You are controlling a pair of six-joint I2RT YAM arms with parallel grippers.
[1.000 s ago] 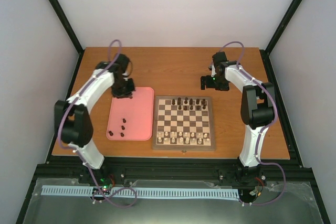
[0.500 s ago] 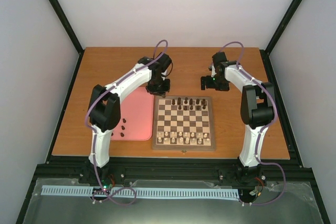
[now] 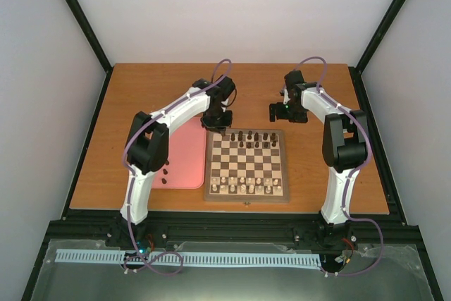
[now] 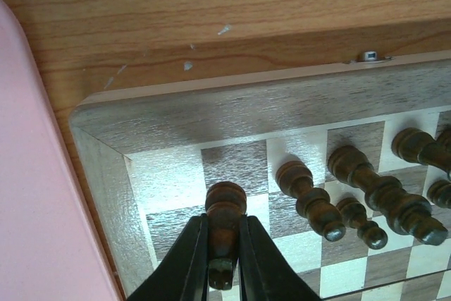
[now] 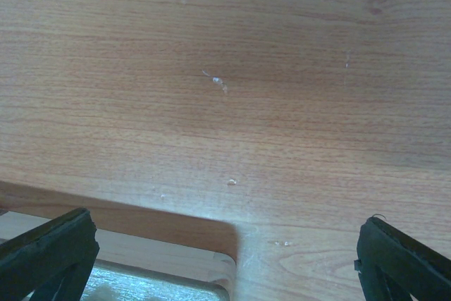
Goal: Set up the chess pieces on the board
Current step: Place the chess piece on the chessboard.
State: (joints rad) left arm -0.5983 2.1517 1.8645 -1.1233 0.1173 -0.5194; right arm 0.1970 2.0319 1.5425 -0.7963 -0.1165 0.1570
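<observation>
The piece in my left gripper should go down next onto the empty dark square (image 3: 225,136) (image 4: 235,164) below, beside the empty corner square, to continue the far row. My left gripper will then let it go.
My left gripper (image 3: 216,124) hangs over the far left corner of the board (image 3: 246,163), shut on a dark chess piece (image 4: 225,204). In the left wrist view the gripper (image 4: 223,229) holds that piece just above the corner squares, beside the wooden border (image 4: 211,114). Other dark pieces (image 4: 311,201) stand upright to its right, along the far rows (image 3: 251,137). A few more dark pieces (image 3: 165,171) lie on the pink tray (image 3: 184,147). My right gripper (image 3: 278,111) is open over bare table beyond the board's far right corner (image 5: 162,262), its fingers (image 5: 49,248) wide apart.
Pale pieces (image 3: 243,187) fill the board's near rows. The pink tray (image 4: 28,174) lies close against the board's left edge. A small metal clasp (image 4: 368,56) sits on the board's far rim. The left arm arches over the tray.
My left arm swung right from the pink tray to the board's far left corner, carrying the dark piece. The right arm has not moved.
</observation>
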